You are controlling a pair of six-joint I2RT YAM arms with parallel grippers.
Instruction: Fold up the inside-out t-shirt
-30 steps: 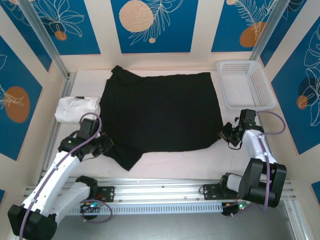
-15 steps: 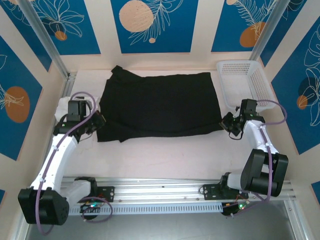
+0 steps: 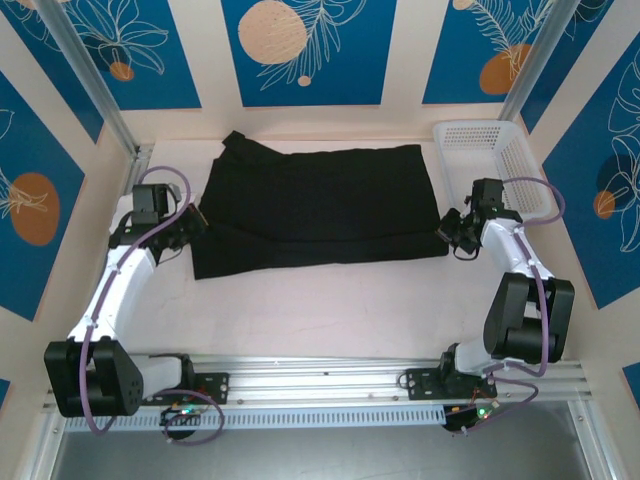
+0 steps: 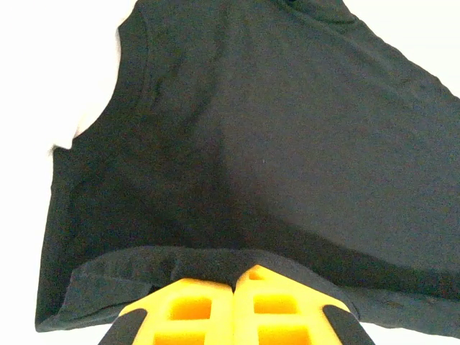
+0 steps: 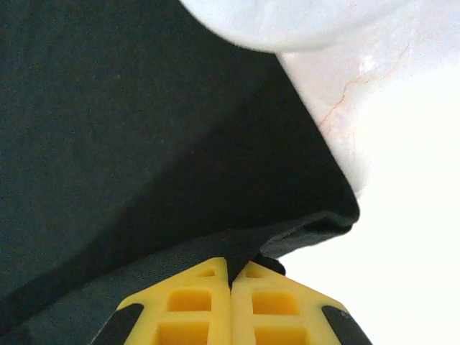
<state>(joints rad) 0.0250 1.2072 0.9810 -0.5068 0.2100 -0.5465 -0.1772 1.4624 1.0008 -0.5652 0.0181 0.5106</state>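
Observation:
I should pull the pinched edge in my right gripper outward over the shirt's flat cloth (image 3: pixel 424 204) next and let go of it there, because the cloth lies open beside the basket.
The inside-out t-shirt (image 3: pixel 315 205) is black cloth spread across the back half of the table, its near part doubled back over itself. At the shirt's left edge my left gripper (image 3: pixel 196 218) is shut on the cloth. The left wrist view has the yellow fingers (image 4: pixel 194 305) pressed together with the black hem (image 4: pixel 180 262) pinched between them. My right gripper (image 3: pixel 447 228) is shut on the shirt's right edge. In the right wrist view a fold of black cloth (image 5: pixel 244 248) runs into the seam between the yellow fingers (image 5: pixel 277 302).
A white plastic basket (image 3: pixel 492 165) stands at the back right, just beyond the right gripper. The bare table surface (image 3: pixel 330 305) lies between the shirt and the aluminium rail (image 3: pixel 320 375) at the near edge. Metal frame posts rise at both back corners.
Both grippers have carried the shirt's near edge toward the back, folding it over itself. The left arm swung far up and left, and now covers the white folded garment.

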